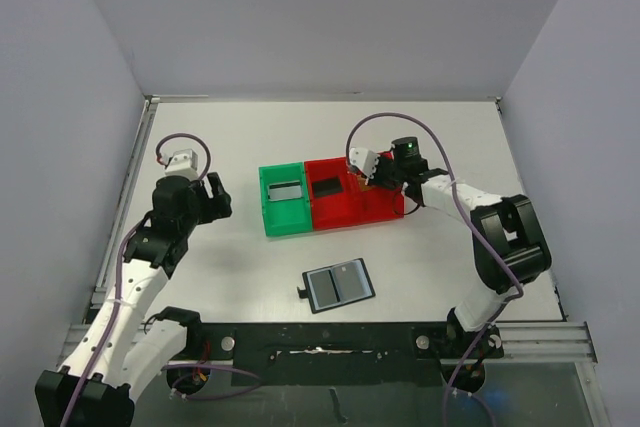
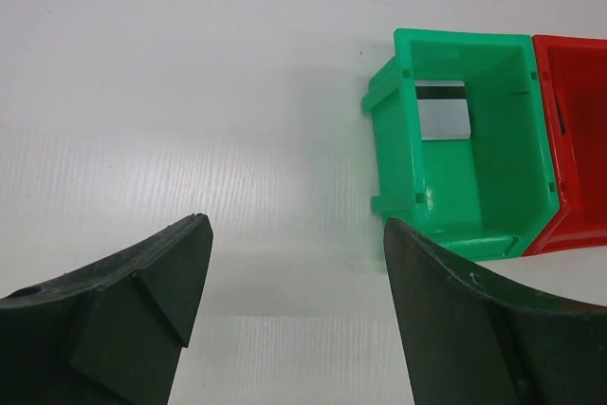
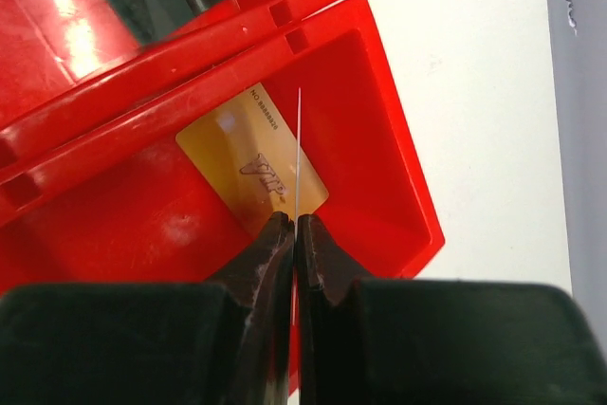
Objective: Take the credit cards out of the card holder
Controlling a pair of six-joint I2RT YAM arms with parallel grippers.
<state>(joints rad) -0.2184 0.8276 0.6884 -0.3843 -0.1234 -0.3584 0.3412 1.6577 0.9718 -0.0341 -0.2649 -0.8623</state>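
Observation:
The tan-gold card [image 1: 366, 186] [image 3: 237, 163] goes down between the sides of the red bin in my right gripper next, and the thin card is released, as the bin stands open below.
The card holder [image 1: 340, 285] lies open and flat on the table in the top view, blue-grey pockets up. My right gripper [image 3: 295, 221] [image 1: 374, 171] is shut on a thin card [image 3: 298, 149] seen edge-on, its colour not readable, over the right red bin [image 3: 379, 168]. A tan-gold card [image 3: 237, 163] lies flat on that bin's floor. A black card [image 1: 327, 188] rests in the neighbouring red bin [image 1: 322, 209], and a greyish card [image 2: 443, 110] in the green bin [image 2: 479, 225]. My left gripper [image 2: 294, 225] [image 1: 214, 195] hangs open and empty left of the green bin.
The three bins stand side by side in a row mid-table, green on the left. Grey walls close the table at the back and both sides. A black rail [image 1: 330, 339] runs along the near edge by the arm bases.

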